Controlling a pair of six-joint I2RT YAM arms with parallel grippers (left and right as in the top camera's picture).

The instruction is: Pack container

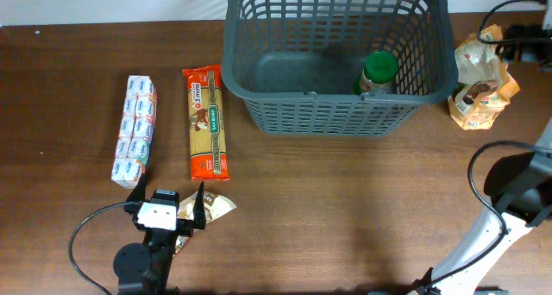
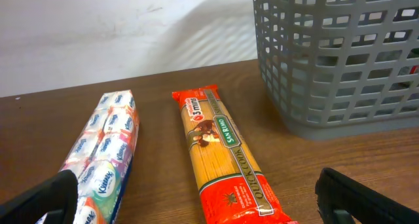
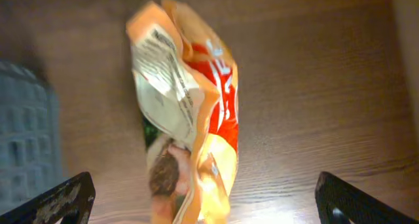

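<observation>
My right gripper lowers and shifts toward the container next, onto the middle of the orange snack bag [image 1: 482, 77] [image 3: 190, 130].
The dark grey slotted container [image 1: 259, 45] stands at the back centre, and its lattice wall shows in the left wrist view [image 2: 327, 60]. A green-lidded jar [image 1: 378, 71] stands inside it at the right. My left gripper [image 1: 168, 198] is open and empty near the front left. It faces a red spaghetti pack [image 2: 222, 158] and a tissue pack [image 2: 105, 152]. My right gripper [image 3: 206, 204] is open above an orange snack bag [image 3: 190, 112]. The bag lies right of the container [image 1: 479, 84].
The tissue pack [image 1: 135, 129] and spaghetti pack [image 1: 207, 122] lie side by side left of the container. A small cream packet [image 1: 216, 209] lies by my left gripper's right finger. Cables [image 1: 517, 36] run at the back right corner.
</observation>
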